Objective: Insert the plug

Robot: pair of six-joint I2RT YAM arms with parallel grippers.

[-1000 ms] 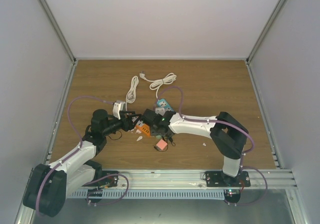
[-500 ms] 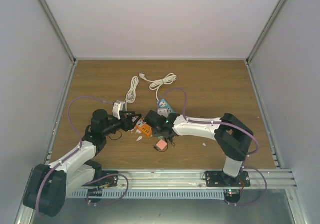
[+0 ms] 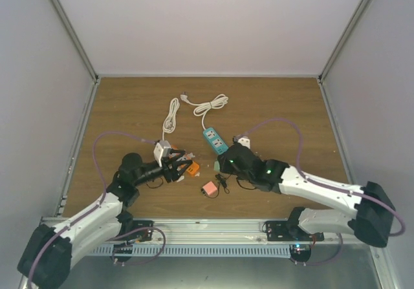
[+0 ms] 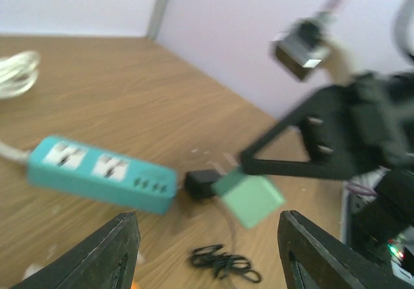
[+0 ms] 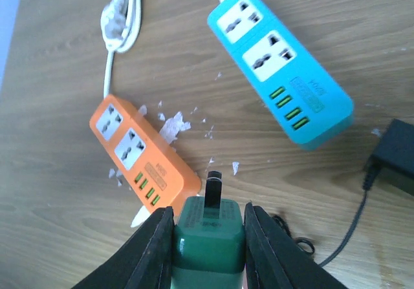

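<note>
I should lift my right gripper and move it to the right in the wrist view next, close to the black plug, and let go of the green block there.
The plug is a small black boxy adapter lying on the wood just off the near end of the teal power strip, with a thin black cable trailing from it. It also shows in the left wrist view, beside the teal strip. My right gripper is shut on a green adapter block with a black prong, held above the table. In the top view the right gripper hangs just near of the teal strip. My left gripper is open and empty, raised above the orange strip.
An orange power strip lies left of the teal one, with white scraps around it. A pink block and a coiled black cable lie nearer. A white cord and its white plug lie behind.
My right arm has swung back to the right and nearer, taking the green block off the wood. My left arm has moved slightly right and higher over the orange strip.
</note>
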